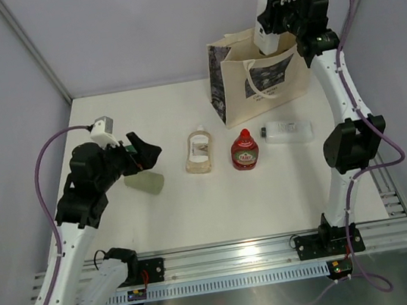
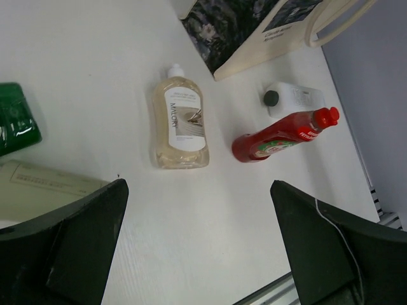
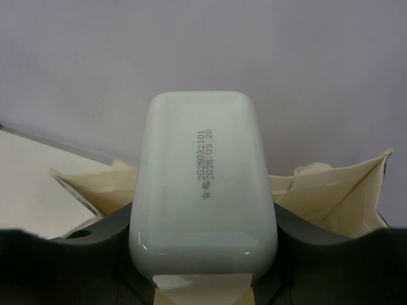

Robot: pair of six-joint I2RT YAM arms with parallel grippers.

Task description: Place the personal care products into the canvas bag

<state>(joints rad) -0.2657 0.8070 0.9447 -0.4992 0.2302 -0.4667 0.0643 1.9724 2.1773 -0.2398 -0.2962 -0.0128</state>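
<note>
My right gripper should move down into the canvas bag's opening [image 1: 252, 48] [image 3: 308, 203] and let go of the white bottle inside, because the bottle is already hanging over it.
My right gripper [image 1: 281, 20] is shut on a white bottle [image 1: 265, 33], held bottom-up over the open mouth of the canvas bag [image 1: 254, 83]. The right wrist view shows the white bottle [image 3: 203, 184] between the fingers with the canvas bag [image 3: 337, 190] behind it. On the table lie a peach flask [image 1: 200, 151] and a clear bottle [image 1: 287, 131], and a tall red bottle [image 1: 245, 150] stands upright between them. My left gripper [image 1: 142, 152] hangs open and empty beside a pale-green bottle [image 1: 145, 182]. The left wrist view also catches a green bottle [image 2: 16, 124] at its left edge.
Grey walls close in the white table at the back and sides. A metal rail [image 1: 227, 256] carrying both arm bases runs along the near edge. The bag stands at the back right, near the wall.
</note>
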